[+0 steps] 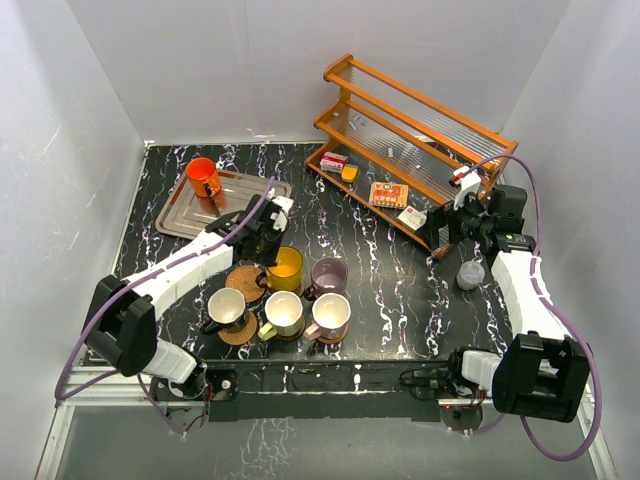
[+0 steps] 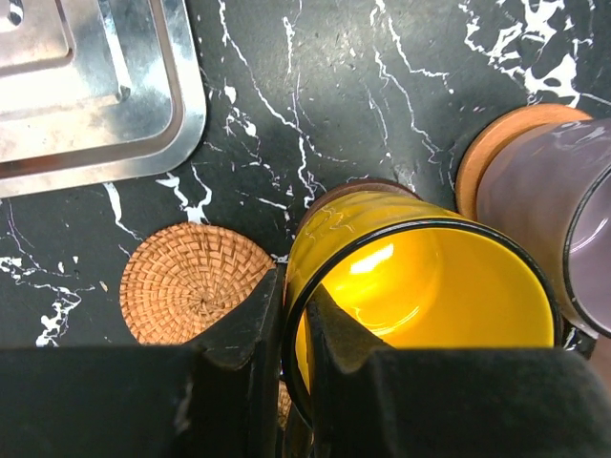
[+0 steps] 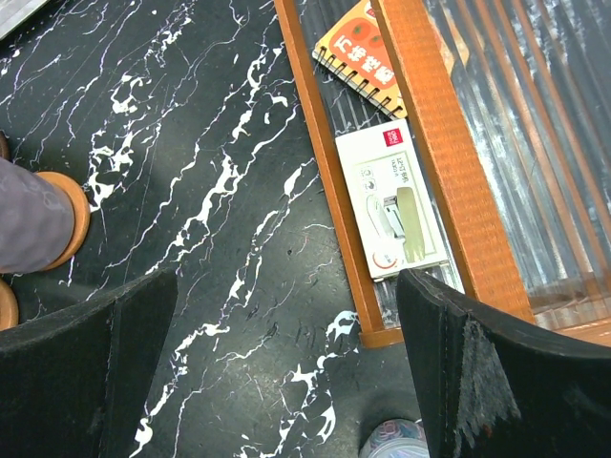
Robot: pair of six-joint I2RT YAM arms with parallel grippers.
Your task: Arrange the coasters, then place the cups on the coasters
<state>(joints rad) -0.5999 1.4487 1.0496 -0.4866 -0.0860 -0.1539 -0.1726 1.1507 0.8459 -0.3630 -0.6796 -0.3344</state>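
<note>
The dark brown coaster is below the robot's left gripper, so the gripper will next move down, set the yellow cup on that coaster and let go of the cup's rim.
My left gripper is shut on the rim of the yellow cup, one finger inside and one outside. A dark brown coaster shows at the cup's far base. Beside it lies a bare woven coaster. The lilac cup stands on an orange-brown coaster. In the top view the black cup, the yellow-green cup and the cream-pink cup stand in a front row on coasters. The orange cup stands on the tray. My right gripper is open over bare table.
A metal tray lies at the back left. A wooden rack with small boxes and a notebook stands at the back right. A small translucent cup stands near the right gripper.
</note>
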